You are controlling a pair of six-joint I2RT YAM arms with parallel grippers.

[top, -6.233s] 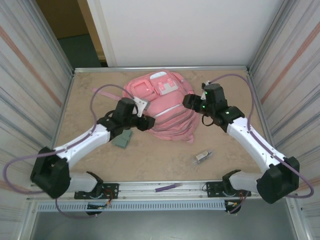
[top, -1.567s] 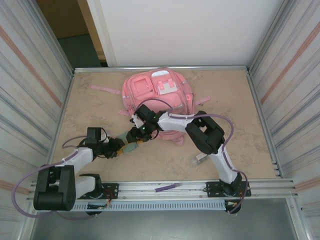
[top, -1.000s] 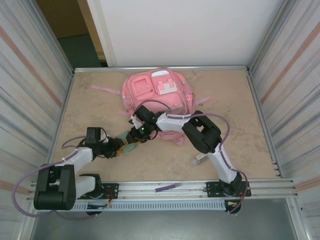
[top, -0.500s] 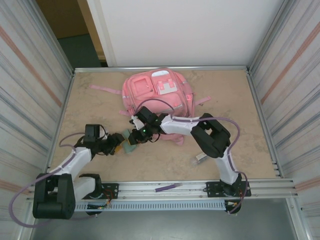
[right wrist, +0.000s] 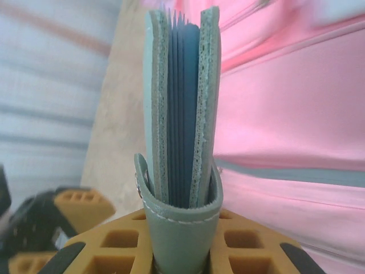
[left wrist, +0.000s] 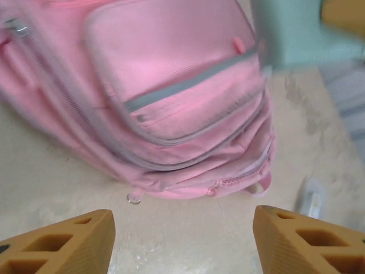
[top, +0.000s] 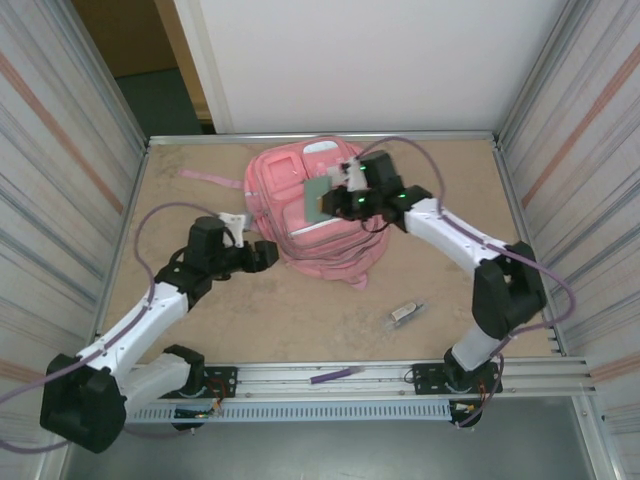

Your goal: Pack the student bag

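Observation:
Next, my left gripper swings in over the bag's near end, turns and lowers onto the bag's grey-pink zipper rim (top: 320, 246) (left wrist: 181, 141) beside its grey strip, because the bag lies shut.
The student bag (top: 300, 225) is a large pink backpack lying flat at the back middle of the table, front pockets up. My right gripper (top: 334, 203) hovers over its upper part, shut on a green wallet-like case (top: 317, 198). In the right wrist view the case (right wrist: 181, 114) stands on edge between the yellow fingers (right wrist: 245, 245), with the bag (right wrist: 296, 131) behind it. My left gripper (top: 268, 254) stands open just off the bag's near left edge. Its fingers (left wrist: 57, 245) are wide apart over bare table, facing the bag (left wrist: 171, 97).
A small grey-white object (top: 405, 313) lies on the table right of centre, also seen past the bag's corner (left wrist: 311, 197). A pink strap (top: 210, 178) trails left from the bag. A purple strip (top: 335, 376) rests on the front rail. Metal walls close in both sides.
The right gripper has carried the green case from the table beside the left gripper up over the bag. The left gripper has opened, let go of the case and moved toward the bag's left edge.

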